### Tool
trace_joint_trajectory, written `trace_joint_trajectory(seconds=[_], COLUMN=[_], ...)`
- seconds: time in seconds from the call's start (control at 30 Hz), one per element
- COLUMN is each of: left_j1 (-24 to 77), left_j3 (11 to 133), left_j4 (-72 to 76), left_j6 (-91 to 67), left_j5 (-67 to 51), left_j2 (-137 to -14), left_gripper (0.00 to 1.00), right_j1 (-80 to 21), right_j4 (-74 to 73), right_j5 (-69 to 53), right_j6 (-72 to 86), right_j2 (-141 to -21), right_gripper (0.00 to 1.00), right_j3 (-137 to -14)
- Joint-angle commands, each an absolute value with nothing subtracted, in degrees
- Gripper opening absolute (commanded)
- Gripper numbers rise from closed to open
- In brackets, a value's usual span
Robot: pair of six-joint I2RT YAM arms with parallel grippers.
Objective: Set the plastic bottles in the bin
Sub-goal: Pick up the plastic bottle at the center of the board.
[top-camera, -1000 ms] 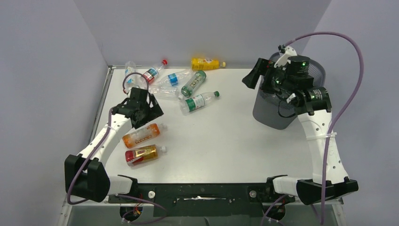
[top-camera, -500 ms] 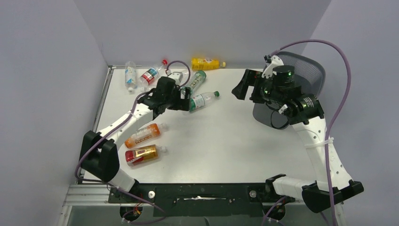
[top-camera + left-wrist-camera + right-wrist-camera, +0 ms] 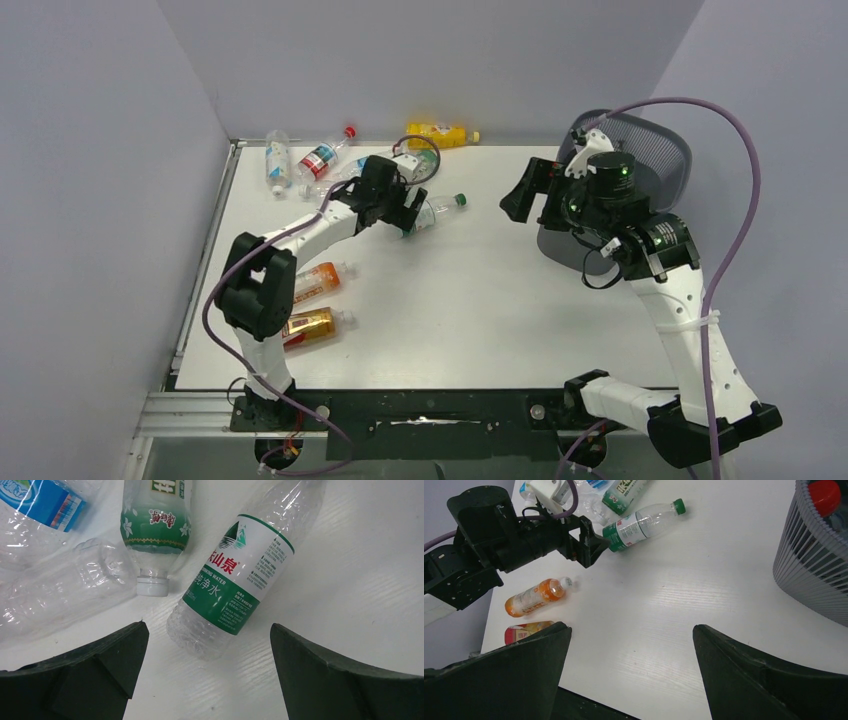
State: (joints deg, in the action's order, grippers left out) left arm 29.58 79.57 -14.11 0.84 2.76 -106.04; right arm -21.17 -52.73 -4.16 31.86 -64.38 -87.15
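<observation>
My left gripper is open above the green band (image 3: 408, 231) (image 3: 221, 600) near the green-label bottle's base, but the band is still below the fingers. I should move the gripper down around the band and close it.
A clear bottle with a green label (image 3: 240, 580) lies on the white table, its base just ahead of my left gripper (image 3: 209, 626). That gripper is open, a finger on either side of the base, touching nothing. From above, the left gripper (image 3: 405, 213) sits at the bottle cluster by the green-label bottle (image 3: 437, 208). My right gripper (image 3: 517, 195) hangs open and empty left of the bin (image 3: 650, 135), a dark grey mesh basket at the right. The right wrist view shows the bin (image 3: 809, 570) with a red-capped bottle (image 3: 824, 495) inside.
More bottles lie near the back: a green tea bottle with a white cap (image 3: 155, 525), a crushed clear one (image 3: 60, 590), a blue-labelled one (image 3: 277, 160), a red-labelled one (image 3: 325, 155), a yellow one (image 3: 437, 134). An orange bottle (image 3: 312, 282) and an amber one (image 3: 305, 325) lie at the left.
My left arm swung right and away from me, from the orange bottle to the green-label bottle. My right arm moved left, off the top of the bin. Both grippers stayed open.
</observation>
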Motion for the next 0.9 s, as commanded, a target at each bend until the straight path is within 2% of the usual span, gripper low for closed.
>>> trace_joint_trajectory(seconds=[0.0,0.67,0.77,0.87], left_j1=[30.03,31.45,31.55,31.63], left_j3=[82.97,79.57,79.38,79.65], left_j4=[-9.75,-7.73,-7.86,-9.24], left_j6=[6.47,6.84,6.03,4.27], left_j5=[2.49,1.43,1.19,0.64], left_j2=[-107.88,-114.93,-114.81,-114.32], left_gripper=[0.94,0.90,0.81,0.62], right_j1=[-21.78,-21.74,-21.74,-21.72], right_j4=[-51.94,-50.84,-50.95,-51.11], right_j5=[-3.06,-3.67,-3.57,-3.48], right_j6=[31.86,32.41,32.60,32.78], right_j2=[-63.44,-63.42,-63.16,-62.98], right_gripper=[0.98,0.98,0.98,0.98], right_j3=[-86.34,-83.67,-83.67,-83.80])
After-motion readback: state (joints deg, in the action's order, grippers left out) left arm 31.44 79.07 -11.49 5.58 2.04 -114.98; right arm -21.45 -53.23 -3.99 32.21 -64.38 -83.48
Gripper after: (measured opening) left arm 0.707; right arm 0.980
